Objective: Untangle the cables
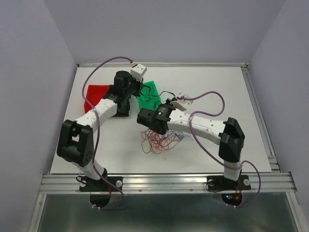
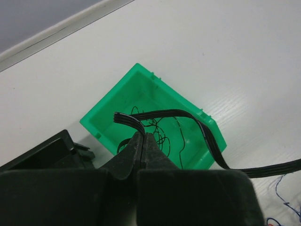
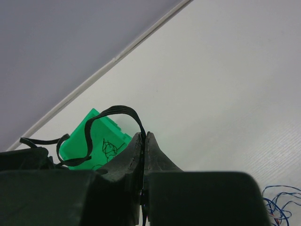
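Observation:
Black cables already lie in the green bin. So my right gripper will move over it, to the left in the top view, then go down and let go of the ribbon cable.
A tangle of thin red and blue cables lies on the white table under my right arm. Thin black cables lie looped in the green bin. My left gripper is shut on one end of a black flat ribbon cable, just above the bin. The ribbon arcs over the bin to my right gripper, which is shut on its other end. In the top view the ribbon spans between the two grippers.
A red bin and a black bin stand left of the green bin. The black bin's corner is beside my left fingers. Blue strands lie at the lower right. The table's raised back rim is behind.

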Controlling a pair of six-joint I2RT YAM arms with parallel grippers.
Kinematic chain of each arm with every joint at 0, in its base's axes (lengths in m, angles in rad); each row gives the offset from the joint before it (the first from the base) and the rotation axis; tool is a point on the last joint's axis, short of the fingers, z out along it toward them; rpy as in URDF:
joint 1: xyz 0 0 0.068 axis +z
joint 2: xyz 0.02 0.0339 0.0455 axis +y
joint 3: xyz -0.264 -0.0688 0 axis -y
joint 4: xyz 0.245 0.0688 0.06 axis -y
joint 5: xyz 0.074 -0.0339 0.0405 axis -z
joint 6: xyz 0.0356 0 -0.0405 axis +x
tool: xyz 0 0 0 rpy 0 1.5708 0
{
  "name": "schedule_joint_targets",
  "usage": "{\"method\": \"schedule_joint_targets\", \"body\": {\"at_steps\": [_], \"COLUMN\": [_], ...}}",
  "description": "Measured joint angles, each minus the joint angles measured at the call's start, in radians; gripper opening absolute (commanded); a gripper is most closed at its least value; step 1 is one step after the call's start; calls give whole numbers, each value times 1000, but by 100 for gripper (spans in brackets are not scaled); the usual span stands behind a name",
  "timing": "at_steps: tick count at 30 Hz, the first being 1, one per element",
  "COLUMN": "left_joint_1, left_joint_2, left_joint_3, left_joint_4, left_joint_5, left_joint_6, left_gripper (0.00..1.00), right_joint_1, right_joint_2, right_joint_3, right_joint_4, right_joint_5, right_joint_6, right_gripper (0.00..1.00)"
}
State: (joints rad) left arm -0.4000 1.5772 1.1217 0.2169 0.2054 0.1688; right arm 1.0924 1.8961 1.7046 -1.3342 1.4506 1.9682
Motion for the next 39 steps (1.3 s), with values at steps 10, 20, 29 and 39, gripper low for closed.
{"method": "schedule_joint_targets", "body": {"at_steps": [10,20,29,39], "left_joint_1": [57,55,55,55], "left_joint_2": [15,15,15,14], "left_joint_3": [26,26,26,25], "left_joint_4": [3,3,14,27], "left_joint_5": [72,101,122,133], "left_joint_6": [-40,-47,-47,-60], "left_gripper": [0,0,0,0], "right_joint_1": [2,-62,-237,-284], "right_joint_2": [-34,-333,-289,-291], "right_joint_3": [-4,-330,-494,-494], "right_joint_4": [-2,838,1709,1775], "right_joint_5": [0,-232,-754,-977], "right_joint_6": [0,-243,-798,-1120], "right_gripper": [1,1,1,1]}}
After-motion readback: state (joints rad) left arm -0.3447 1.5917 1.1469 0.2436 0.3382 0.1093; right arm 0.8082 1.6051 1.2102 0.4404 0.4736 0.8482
